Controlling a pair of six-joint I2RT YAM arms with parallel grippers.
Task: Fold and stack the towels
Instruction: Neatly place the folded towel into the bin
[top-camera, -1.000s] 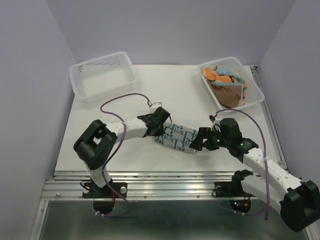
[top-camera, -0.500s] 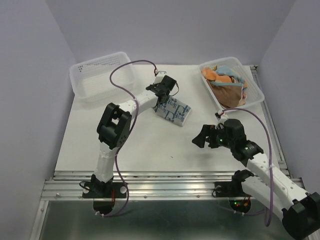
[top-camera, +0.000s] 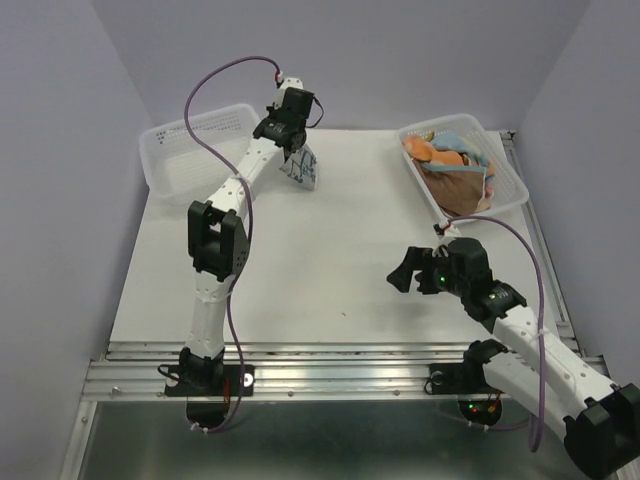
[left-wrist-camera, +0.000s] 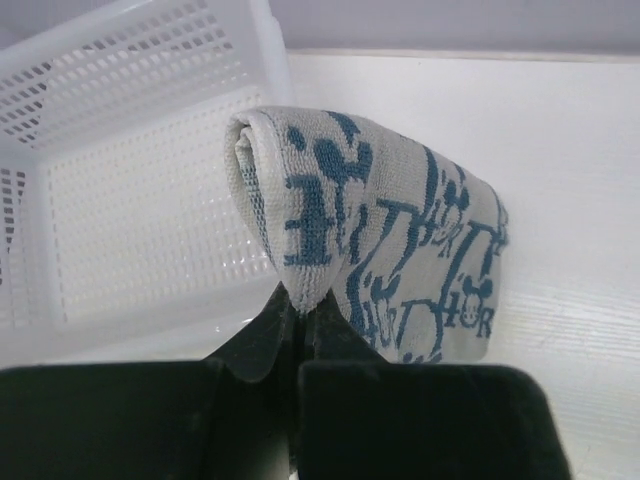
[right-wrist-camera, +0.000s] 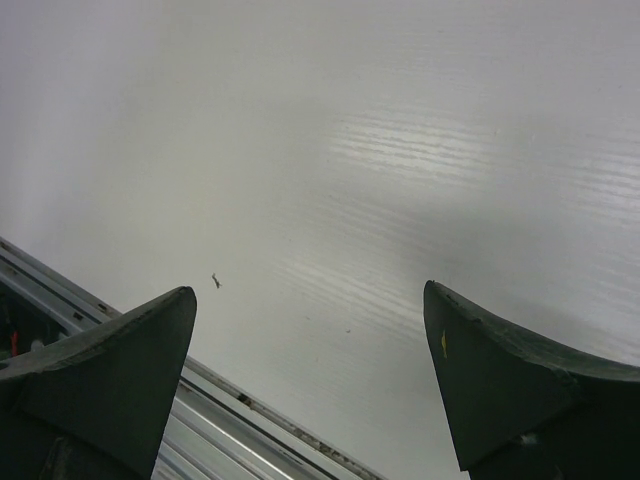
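My left gripper goes left in the top view next, then down into the empty white basket and releases the towel's corner, as the folded towel (top-camera: 301, 167) still hangs outside.
My left gripper (top-camera: 287, 143) is shut on a folded blue-white patterned towel (top-camera: 301, 167) and holds it in the air at the far side, just right of the empty white basket (top-camera: 205, 150). In the left wrist view the towel (left-wrist-camera: 380, 230) hangs from the pinched jaws with the basket (left-wrist-camera: 120, 180) to its left. Several unfolded towels, orange and light blue among them (top-camera: 452, 162), lie piled in the right basket (top-camera: 510, 190). My right gripper (top-camera: 402, 277) is open and empty, low over the bare table at the near right, and its fingers (right-wrist-camera: 120, 370) stand wide apart in the right wrist view.
The metal rail of the table's near edge (top-camera: 340, 355) runs below the right gripper and shows in the right wrist view (right-wrist-camera: 200, 420). Grey walls close in the table on the left, back and right.
My left gripper has carried the folded blue-white towel from the middle of the table up and back to beside the left basket. The right gripper stayed open and drew back a little.
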